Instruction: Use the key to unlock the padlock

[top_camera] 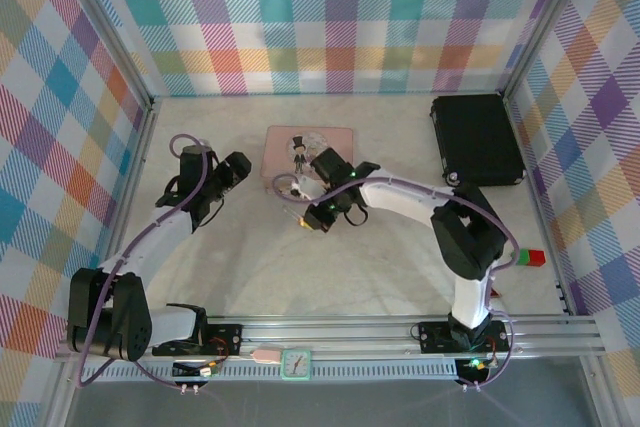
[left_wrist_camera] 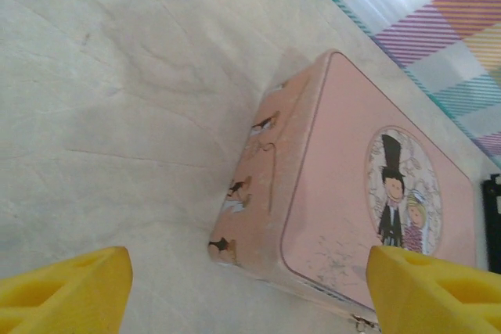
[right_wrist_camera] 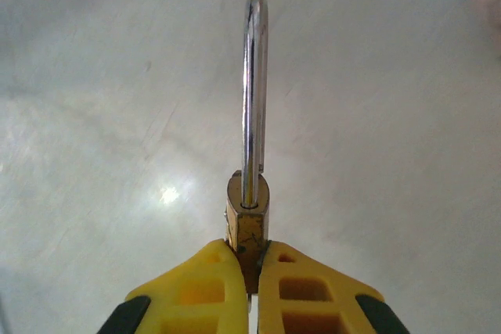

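Observation:
Next, my right gripper moves back from the pink tin and down to the bare tabletop. It releases the brass body where open space lets the padlock (top_camera: pixel 299 219) lie.
My right gripper (right_wrist_camera: pixel 250 260) is shut on the brass body of the padlock (right_wrist_camera: pixel 248 213), held a little above the table. Its silvery shackle (right_wrist_camera: pixel 254 76) points away from me, and its free end sits just above the body. In the top view the right gripper (top_camera: pixel 310 215) holds the padlock (top_camera: pixel 299 219) just in front of the pink tin. A silver sliver under the body may be the key; I cannot tell. My left gripper (top_camera: pixel 234 173) stands open left of the tin; its yellow fingers (left_wrist_camera: pixel 70 287) hold nothing.
The pink picture tin (top_camera: pixel 335 142) lies flat at mid-table, and its near corner (left_wrist_camera: pixel 235 248) is close ahead of the left fingers. A purple loop (top_camera: pixel 287 186) of my right arm's cable hangs by the tin's front edge. A black case (top_camera: pixel 477 139) sits at the back right, a red and green block (top_camera: pixel 533 258) at the right edge.

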Motion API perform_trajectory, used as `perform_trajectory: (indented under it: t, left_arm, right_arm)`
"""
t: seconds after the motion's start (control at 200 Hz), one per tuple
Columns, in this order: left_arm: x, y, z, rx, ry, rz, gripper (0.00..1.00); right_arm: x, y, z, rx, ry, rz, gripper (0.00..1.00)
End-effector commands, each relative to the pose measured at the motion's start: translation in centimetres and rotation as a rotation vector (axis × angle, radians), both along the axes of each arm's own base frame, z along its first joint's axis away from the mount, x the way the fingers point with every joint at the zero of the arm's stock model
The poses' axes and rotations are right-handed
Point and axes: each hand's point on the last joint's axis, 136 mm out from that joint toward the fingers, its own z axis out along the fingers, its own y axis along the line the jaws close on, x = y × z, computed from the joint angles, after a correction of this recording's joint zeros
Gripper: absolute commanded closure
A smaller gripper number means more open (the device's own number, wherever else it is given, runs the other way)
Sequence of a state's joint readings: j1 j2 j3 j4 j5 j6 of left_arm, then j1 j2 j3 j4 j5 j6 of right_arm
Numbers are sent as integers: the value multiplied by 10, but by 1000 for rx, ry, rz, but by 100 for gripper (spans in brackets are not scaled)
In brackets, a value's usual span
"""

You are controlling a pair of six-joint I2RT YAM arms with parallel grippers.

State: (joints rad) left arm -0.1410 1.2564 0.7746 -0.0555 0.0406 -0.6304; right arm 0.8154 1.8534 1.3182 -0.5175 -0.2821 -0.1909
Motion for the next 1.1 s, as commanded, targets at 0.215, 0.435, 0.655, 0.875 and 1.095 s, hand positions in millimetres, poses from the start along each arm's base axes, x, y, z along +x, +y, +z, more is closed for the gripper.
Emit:
perform_trajectory:
  t: [0.215, 0.435, 0.655, 0.875, 1.095]
  left_arm:
    - [-4, 10, -15, -14, 35, 63, 21]
    - [-9, 10, -15, -29, 36, 66, 21]
    - [-17, 16, -18, -1, 43, 81, 21]
    - [-16, 20, -18, 34, 42, 84, 21]
    - [-14, 35, -9, 138, 25, 112, 21]
  right_arm:
    - [-71, -8, -20, -67, 161, -37, 100]
    - [-71, -10, -36, -81, 168, -47, 100]
    - [-67, -10, -44, -97, 155, -54, 86]
    - [-55, -3, -26, -38, 104, -61, 57]
    - [-17, -13, 13, 48, 12, -172, 30]
